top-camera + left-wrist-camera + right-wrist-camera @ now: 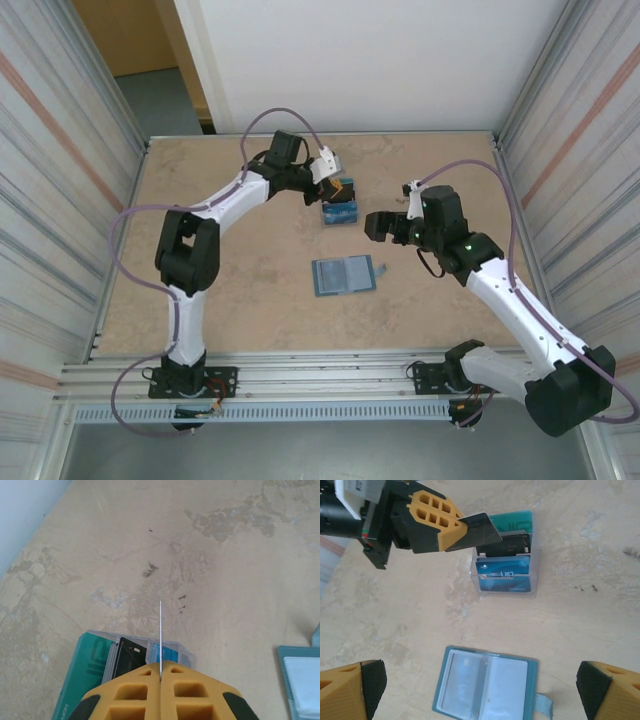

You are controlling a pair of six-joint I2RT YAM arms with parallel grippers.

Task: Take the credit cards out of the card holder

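The left gripper will next lower the dark card it holds into the rack's middle section (131,655) and let go of the card there.
The card holder (343,275) lies open and flat mid-table, its pale inner pockets facing up, and shows below the right wrist camera as the card holder (487,685). A clear rack (507,587) behind it holds upright credit cards: a teal card (85,675), a black card (127,655) and a blue card (502,575). My left gripper (340,185) hovers just over the rack, shut on a dark credit card (480,530), seen edge-on as a thin line (160,630). My right gripper (482,692) stands open above the holder with nothing between its fingers.
Metal side walls (90,200) and a white back wall enclose the beige table (250,300). The holder's small strap tab (544,704) sticks out toward the right. Bare tabletop lies left of the holder and rack.
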